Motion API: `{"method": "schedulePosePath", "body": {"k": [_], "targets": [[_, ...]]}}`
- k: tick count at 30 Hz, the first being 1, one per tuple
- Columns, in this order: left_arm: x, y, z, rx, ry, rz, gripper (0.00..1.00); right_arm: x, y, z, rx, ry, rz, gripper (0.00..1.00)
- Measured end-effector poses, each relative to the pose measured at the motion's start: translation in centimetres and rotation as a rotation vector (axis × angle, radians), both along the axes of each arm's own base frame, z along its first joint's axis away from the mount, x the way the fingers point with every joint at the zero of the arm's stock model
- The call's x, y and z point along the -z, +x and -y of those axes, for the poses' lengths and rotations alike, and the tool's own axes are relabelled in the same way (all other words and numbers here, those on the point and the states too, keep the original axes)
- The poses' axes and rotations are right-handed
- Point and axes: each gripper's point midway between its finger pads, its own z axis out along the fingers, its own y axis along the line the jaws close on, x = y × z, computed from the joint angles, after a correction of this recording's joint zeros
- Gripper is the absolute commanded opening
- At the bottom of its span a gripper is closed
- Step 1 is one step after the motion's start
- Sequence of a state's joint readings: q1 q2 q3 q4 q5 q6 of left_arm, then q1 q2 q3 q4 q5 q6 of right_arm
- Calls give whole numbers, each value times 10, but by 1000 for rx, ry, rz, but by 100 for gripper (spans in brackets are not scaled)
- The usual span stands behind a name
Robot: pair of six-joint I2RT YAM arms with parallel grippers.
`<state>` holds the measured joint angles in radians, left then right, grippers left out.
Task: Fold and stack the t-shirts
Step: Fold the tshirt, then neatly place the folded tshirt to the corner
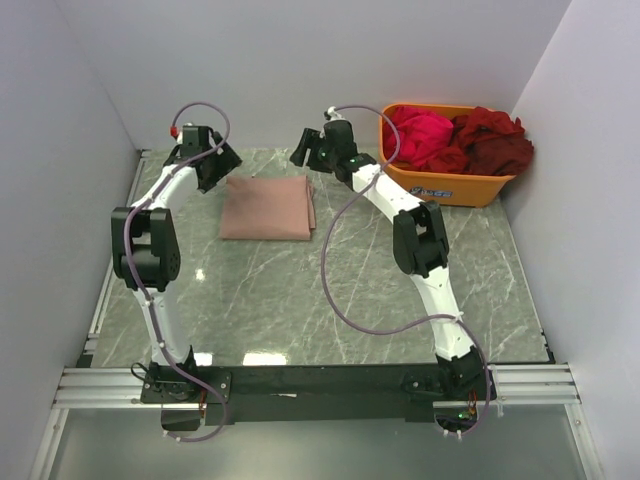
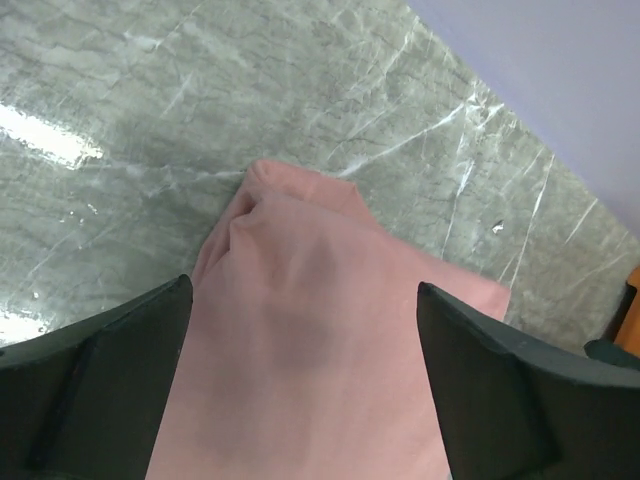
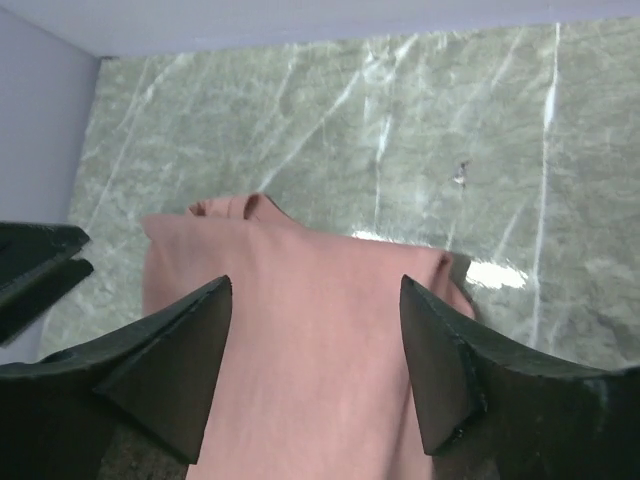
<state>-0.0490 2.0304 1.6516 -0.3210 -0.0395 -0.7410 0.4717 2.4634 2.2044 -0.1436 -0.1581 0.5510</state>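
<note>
The folded t-shirt's edge (image 1: 224, 212) farthest from the orange tub (image 1: 450, 185) is below my left gripper and nearer my base, so I need to move my left gripper back and down onto it next.
A folded salmon-pink t-shirt (image 1: 267, 208) lies flat on the marble table at the back centre. It fills the lower part of the left wrist view (image 2: 320, 340) and the right wrist view (image 3: 310, 350). My left gripper (image 1: 213, 168) hovers at its back left corner, open and empty. My right gripper (image 1: 312, 152) hovers at its back right corner, open and empty. A magenta t-shirt (image 1: 420, 135) and a dark red t-shirt (image 1: 493, 140) lie crumpled in the orange tub (image 1: 450, 185).
The orange tub stands at the back right against the wall. The marble table (image 1: 300, 300) lies between white walls on three sides. The arm bases sit on a metal rail (image 1: 320, 385) at the near edge.
</note>
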Motion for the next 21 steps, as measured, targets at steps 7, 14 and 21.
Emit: {"method": "schedulePosePath", "body": {"k": [7,14,21], "targets": [[11,-17,-2,32,1,-30,99,27,-41,17,-58,-49,-80,80],[56,-77,2,85,0,-177,92,21,-116,39,-132,-92,-132,81],[80,-81,5,130,6,-240,52,-26,-176,46,-192,-68,-62,79]]}}
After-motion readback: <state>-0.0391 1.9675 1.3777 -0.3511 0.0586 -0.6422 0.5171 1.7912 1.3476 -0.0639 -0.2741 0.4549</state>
